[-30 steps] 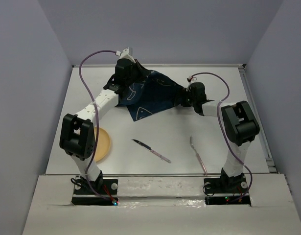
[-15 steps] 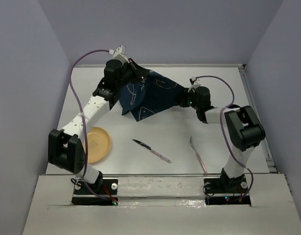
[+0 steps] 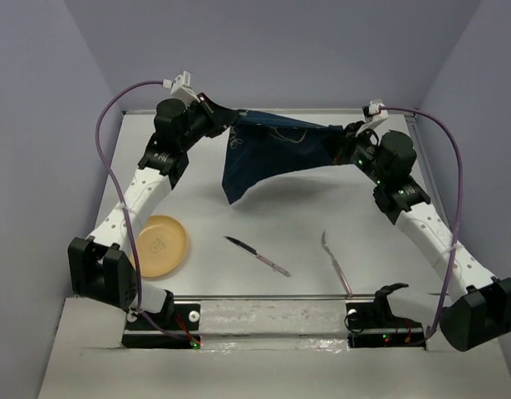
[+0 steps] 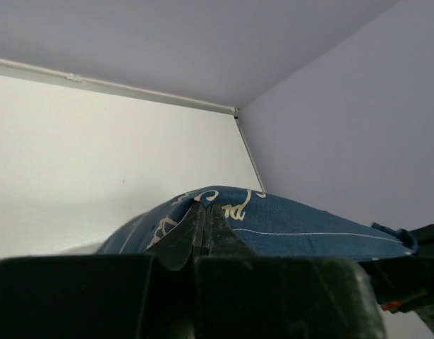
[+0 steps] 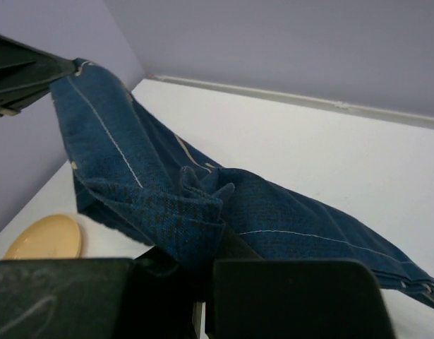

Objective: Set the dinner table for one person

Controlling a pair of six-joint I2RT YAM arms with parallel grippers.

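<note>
The bunched corner of the placemat (image 3: pixel 259 154) goes down and outward toward the table's back edge next, held by my right gripper.
A dark blue placemat (image 3: pixel 259 154) with white drawings hangs in the air over the back of the white dinner table (image 3: pixel 263 224), stretched between both arms. My left gripper (image 3: pixel 226 123) is shut on its left top corner; the wrist view shows the cloth (image 4: pixel 301 222) pinched at the tips of my left gripper (image 4: pixel 204 212). My right gripper (image 3: pixel 342 137) is shut on the bunched right corner; that cloth (image 5: pixel 202 194) covers my right gripper (image 5: pixel 202 244) in its own view. A tan plate (image 3: pixel 159 245), a knife (image 3: pixel 257 255) and a fork (image 3: pixel 336 263) lie on the table.
The plate (image 5: pixel 44 236) also shows at the lower left of the right wrist view. A metal rail (image 3: pixel 280 297) runs along the near edge above the arm bases. Purple walls (image 3: pixel 39 125) close in the table on three sides. Cables (image 3: pixel 114 125) loop above both arms.
Both arms have risen and spread apart, lifting the placemat off the table and stretching it. The right gripper kept hold of the cloth's right corner during this second.
</note>
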